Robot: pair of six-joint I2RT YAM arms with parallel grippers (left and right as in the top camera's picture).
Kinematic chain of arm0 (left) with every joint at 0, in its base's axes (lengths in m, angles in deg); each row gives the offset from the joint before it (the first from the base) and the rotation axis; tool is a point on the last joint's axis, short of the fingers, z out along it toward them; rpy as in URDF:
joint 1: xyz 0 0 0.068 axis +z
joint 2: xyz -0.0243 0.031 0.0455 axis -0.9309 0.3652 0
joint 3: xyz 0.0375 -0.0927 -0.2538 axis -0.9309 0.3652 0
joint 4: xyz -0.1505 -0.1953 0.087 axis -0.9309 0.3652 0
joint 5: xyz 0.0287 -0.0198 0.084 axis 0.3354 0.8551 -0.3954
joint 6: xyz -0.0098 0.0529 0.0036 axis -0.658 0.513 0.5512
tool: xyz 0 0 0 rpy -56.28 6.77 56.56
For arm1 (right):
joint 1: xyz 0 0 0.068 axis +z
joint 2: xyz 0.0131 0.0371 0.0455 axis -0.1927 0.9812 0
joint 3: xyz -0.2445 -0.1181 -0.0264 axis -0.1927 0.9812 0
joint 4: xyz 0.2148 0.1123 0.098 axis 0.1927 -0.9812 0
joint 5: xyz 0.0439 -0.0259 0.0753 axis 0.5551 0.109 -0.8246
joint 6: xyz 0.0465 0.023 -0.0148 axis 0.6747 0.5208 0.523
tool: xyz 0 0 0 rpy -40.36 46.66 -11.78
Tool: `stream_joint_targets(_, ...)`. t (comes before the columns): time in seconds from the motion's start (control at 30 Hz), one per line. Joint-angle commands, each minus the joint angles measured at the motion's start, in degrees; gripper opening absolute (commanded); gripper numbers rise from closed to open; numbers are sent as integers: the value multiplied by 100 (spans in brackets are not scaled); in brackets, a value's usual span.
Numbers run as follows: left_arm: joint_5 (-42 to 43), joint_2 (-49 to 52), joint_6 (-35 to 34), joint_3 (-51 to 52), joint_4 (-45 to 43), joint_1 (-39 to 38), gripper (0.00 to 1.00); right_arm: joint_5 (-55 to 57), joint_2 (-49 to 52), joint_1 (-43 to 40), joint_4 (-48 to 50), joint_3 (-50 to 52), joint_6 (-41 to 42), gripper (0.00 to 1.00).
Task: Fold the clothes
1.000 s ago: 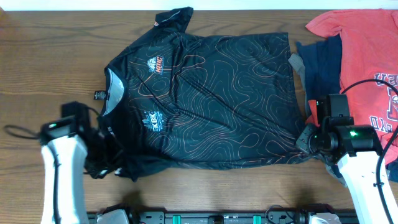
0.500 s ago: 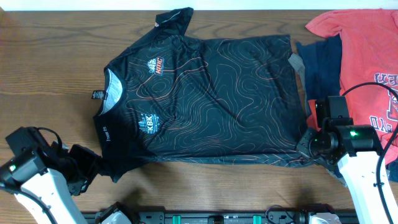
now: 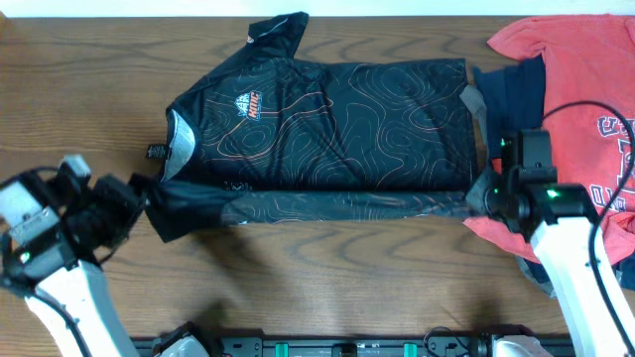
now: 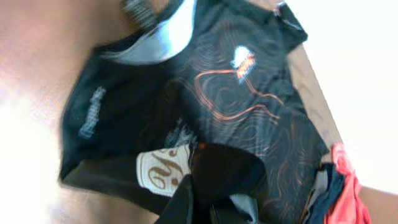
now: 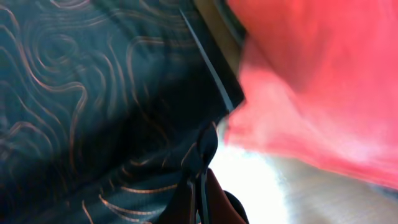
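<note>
My right gripper moves outward and down next and releases the black shirt's hem corner onto the shirt's hem end by the navy garment, since the shirt's near edge hangs lifted.
The black T-shirt with orange contour lines lies across the table, collar to the left. Its near long edge is lifted and stretched into a folded band between my two grippers. My left gripper is shut on the shirt's sleeve end at the left; the left wrist view shows the black cloth bunched in its jaws. My right gripper is shut on the hem corner at the right; the right wrist view shows its fingers pinching the patterned cloth.
A red T-shirt with letter print lies at the right over a navy garment, close to my right arm; the red cloth also shows in the right wrist view. Bare wood table lies along the front edge.
Both grippers have carried the shirt's near edge away from the front, folding the lower half up over the body. The left gripper has risen and moved away from the table's front-left corner.
</note>
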Motion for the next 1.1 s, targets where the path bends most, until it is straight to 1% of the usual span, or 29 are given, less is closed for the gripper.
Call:
stream_joint_targets(0.0,221,293,70,-87,-529,-439,6,15,337,22,468,-79,-348,1)
stream_joint_targets(0.07,162,490,127,-87,-1003,-758,6,13,538,22,881,-79,-487,1)
stream_joint_targets(0.2,-413,955,125,-87,-1676,-1294,6,13,909,22,1709,-79,-599,1)
stream_joint_targets(0.27,-540,1172,129,-87,-1904,-1451,6,9,1045,22,2074,-79,-684,1)
stream_joint_targets(0.37,-673,1521,387,-87,-2291,-1668,6,13,1252,22,2651,-79,-815,1)
stream_joint_targets(0.53,-1314,2037,468,-87,-2658,-1875,6,11,1648,22,3397,-79,-828,1)
stream_joint_targets(0.8,-1333,2686,490,-87,-2931,-1902,6,11,2312,22,3950,-79,-826,2)
stream_joint_targets(0.93,-1335,2855,490,-87,-3058,-1899,6,11,2575,22,4135,-79,-824,4)
stream_joint_targets(1.07,-1333,2870,485,-87,-3265,-1902,6,-9,2702,22,4288,-79,-826,11)
